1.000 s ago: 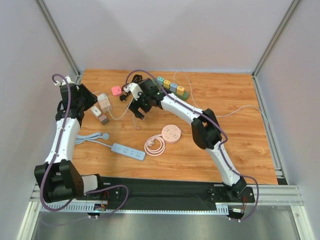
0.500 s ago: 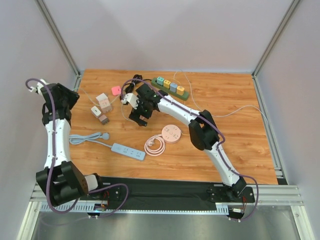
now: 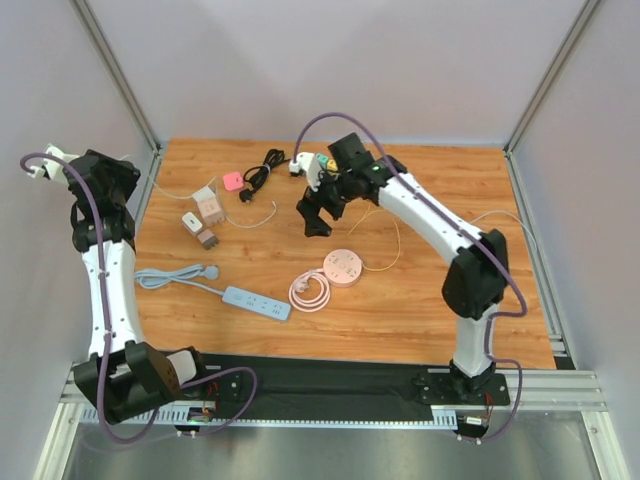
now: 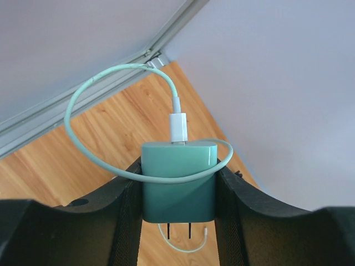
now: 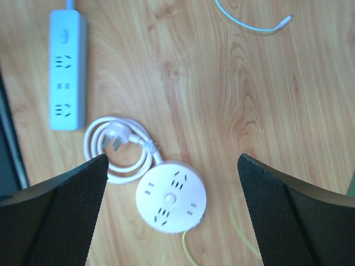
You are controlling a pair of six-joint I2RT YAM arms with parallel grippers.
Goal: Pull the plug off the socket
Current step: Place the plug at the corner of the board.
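The teal charger plug's pins hang free, so I will lower my left gripper away from the wall to the table beside the cube sockets [image 3: 208,205].
In the left wrist view my left gripper [image 4: 178,166] is shut on a teal charger plug [image 4: 178,185]. Its two prongs hang bare below it, and a mint cable [image 4: 83,149] loops from its top. In the top view the left gripper [image 3: 118,178] is raised at the left wall, apart from the cube sockets [image 3: 208,205] on the table. My right gripper [image 3: 318,212] is open and empty above the table. The right wrist view shows it [image 5: 172,160] over the round white socket [image 5: 171,200], not touching it.
A blue power strip [image 3: 257,303] lies front left, also in the right wrist view [image 5: 67,69]. A coiled cord [image 3: 310,292] lies beside the round socket [image 3: 343,267]. A pink plug [image 3: 232,181] and a black cable [image 3: 262,165] lie at the back. The right arm partly hides a green strip [image 3: 322,160].
My left arm has swung up and left to the wall, away from the cube sockets. My right arm has moved right, from beside the cubes to above the round socket.
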